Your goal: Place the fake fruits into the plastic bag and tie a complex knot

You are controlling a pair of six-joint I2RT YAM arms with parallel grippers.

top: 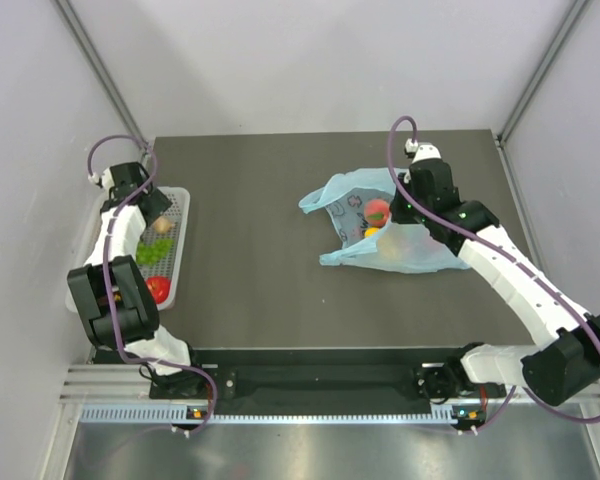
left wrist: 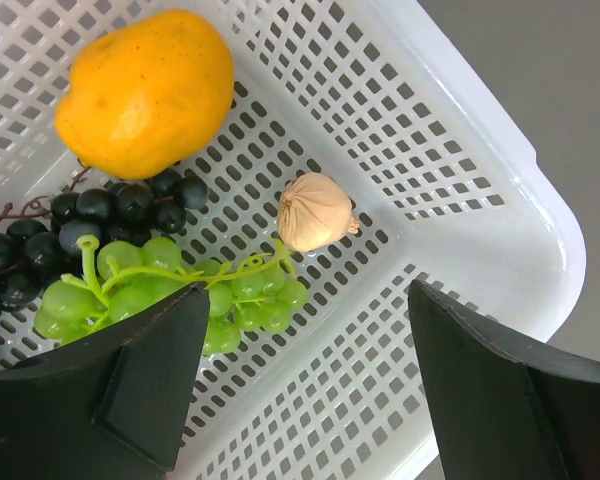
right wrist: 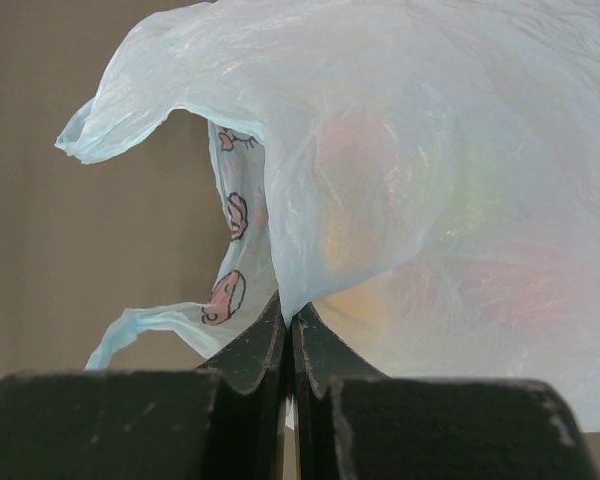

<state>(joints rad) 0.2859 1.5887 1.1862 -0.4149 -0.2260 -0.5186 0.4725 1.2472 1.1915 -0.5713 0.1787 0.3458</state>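
Observation:
My left gripper moves down into the mesh basket (left wrist: 480, 190) next and closes its fingers around the small beige bulb (left wrist: 315, 212). That bulb lies below them on the bottom of the basket.
The light-blue plastic bag (top: 410, 250) lies right of the table's middle, its mouth facing left. A red fruit (top: 378, 210) and a yellow one (top: 372, 232) show inside it. My right gripper (right wrist: 290, 318) is shut on a fold of the plastic bag (right wrist: 400, 180) at its upper edge. My left gripper (left wrist: 308, 300) hangs open over the white mesh basket (left wrist: 480, 190), holding nothing. Below it lie a yellow-orange fruit (left wrist: 145, 90), green grapes (left wrist: 170, 290), dark grapes (left wrist: 80, 225) and a small beige bulb (left wrist: 317, 211). No knot is in view.
The basket (top: 183, 230) sits at the table's left edge, with a red apple (top: 158, 288) at its near end. The bag's two handles (top: 315, 200) spread loosely leftward on the dark tabletop (top: 250, 280). Grey walls enclose the table on both sides.

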